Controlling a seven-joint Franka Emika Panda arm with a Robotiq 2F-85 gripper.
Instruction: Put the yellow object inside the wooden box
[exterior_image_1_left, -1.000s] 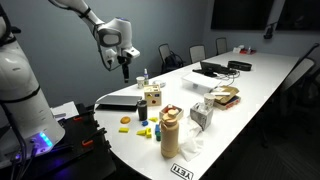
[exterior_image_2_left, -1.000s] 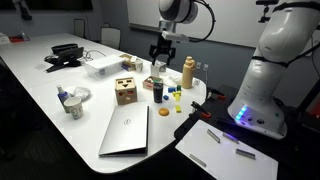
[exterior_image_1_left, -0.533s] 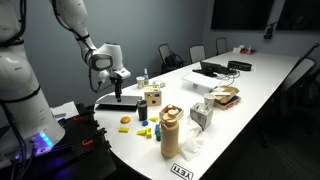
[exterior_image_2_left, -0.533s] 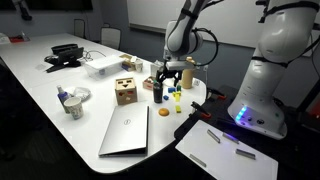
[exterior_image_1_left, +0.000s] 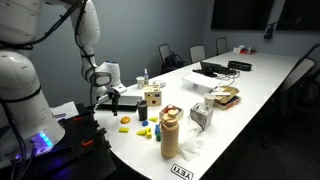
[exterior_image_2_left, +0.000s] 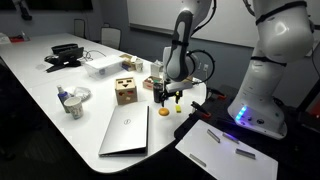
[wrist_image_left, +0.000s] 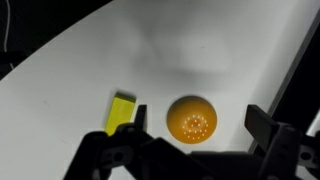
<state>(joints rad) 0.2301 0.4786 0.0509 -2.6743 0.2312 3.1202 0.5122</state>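
The yellow-orange domed object gets one open finger on either side of it next, as my gripper goes down and away from my base to it.
A yellow-orange domed object lies on the white table, and also shows in both exterior views. A small yellow block lies beside it; it also shows in an exterior view. My gripper is open and hovers just above the domed object, one finger on each side, not touching it. It also shows in both exterior views. The wooden box, a pale cube with dark spots, stands upright a little farther along the table.
A tall tan bottle stands near the table's end. A closed grey laptop lies by the box. Small blue and green pieces lie near the table's end. A flat brown tray and crumpled wrappers sit further along.
The arm has come down from high above the table to just over the domed object near the table's end. The objects have not moved.
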